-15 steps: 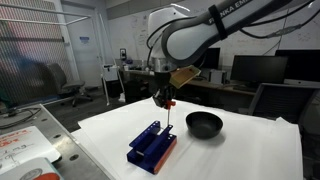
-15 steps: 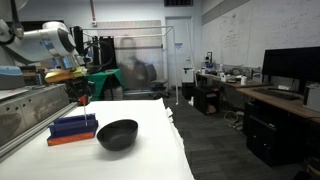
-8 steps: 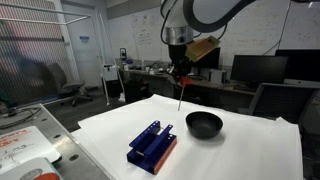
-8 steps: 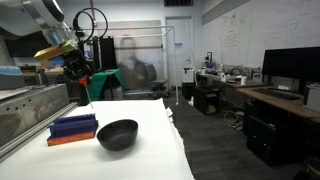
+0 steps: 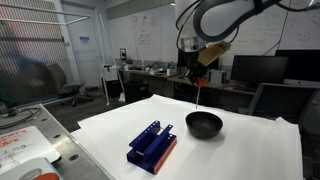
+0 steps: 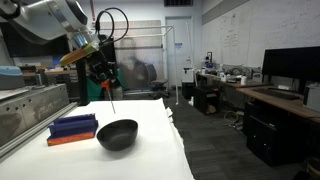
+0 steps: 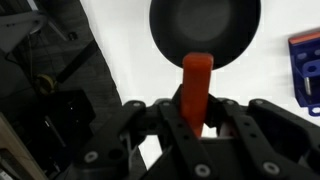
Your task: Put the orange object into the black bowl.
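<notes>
The stem of the orange object still hangs above the black bowl's rim, so my gripper should move down and toward the bowl's open middle and release the orange object there.
My gripper (image 5: 198, 77) is shut on the orange object (image 5: 199, 95), a thin orange-red piece that hangs from the jaws with its slim stem pointing down. It is held in the air above the black bowl (image 5: 204, 123), which stands on the white table. Another exterior view shows the gripper (image 6: 104, 82), the orange object (image 6: 109, 96) and the bowl (image 6: 117, 134) below it. In the wrist view the orange object (image 7: 195, 88) sticks out between the jaws (image 7: 197, 118) over the near rim of the bowl (image 7: 205, 27).
A blue rack with an orange base (image 5: 152, 146) lies on the white table (image 5: 240, 150) beside the bowl; it also shows in another exterior view (image 6: 72, 128) and at the wrist view's edge (image 7: 306, 68). Desks, monitors and chairs stand behind.
My gripper has carried the orange object up from the blue rack and sideways to above the black bowl. Rack and bowl have not moved.
</notes>
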`<state>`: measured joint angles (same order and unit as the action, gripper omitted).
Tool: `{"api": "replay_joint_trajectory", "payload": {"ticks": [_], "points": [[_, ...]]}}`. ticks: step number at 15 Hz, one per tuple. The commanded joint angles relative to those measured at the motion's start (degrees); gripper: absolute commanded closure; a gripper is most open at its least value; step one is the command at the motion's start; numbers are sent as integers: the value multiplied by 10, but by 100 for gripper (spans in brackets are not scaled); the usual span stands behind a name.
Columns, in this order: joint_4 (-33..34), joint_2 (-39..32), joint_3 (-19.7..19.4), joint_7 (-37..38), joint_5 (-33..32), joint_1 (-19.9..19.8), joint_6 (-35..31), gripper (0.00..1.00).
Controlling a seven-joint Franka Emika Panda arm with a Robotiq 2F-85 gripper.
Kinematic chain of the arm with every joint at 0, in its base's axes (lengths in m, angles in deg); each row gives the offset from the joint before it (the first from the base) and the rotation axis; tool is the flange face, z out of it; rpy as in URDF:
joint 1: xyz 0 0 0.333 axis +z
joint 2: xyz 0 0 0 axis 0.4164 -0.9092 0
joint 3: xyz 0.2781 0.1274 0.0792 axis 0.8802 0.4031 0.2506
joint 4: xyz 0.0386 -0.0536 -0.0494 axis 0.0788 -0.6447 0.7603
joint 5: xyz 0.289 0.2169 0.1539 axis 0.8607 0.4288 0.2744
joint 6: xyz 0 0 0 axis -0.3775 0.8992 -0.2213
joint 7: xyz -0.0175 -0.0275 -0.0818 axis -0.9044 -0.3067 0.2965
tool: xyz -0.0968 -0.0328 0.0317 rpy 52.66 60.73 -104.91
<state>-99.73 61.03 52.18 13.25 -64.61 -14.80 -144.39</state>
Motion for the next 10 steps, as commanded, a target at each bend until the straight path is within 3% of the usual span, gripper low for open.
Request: {"api": "replay_joint_trajectory", "payload": {"ticks": [1,10], "points": [[16,-45,-7,-12,10,-19,0,93],[11,-102,-10,-65,53,-41,-15,91]]}}
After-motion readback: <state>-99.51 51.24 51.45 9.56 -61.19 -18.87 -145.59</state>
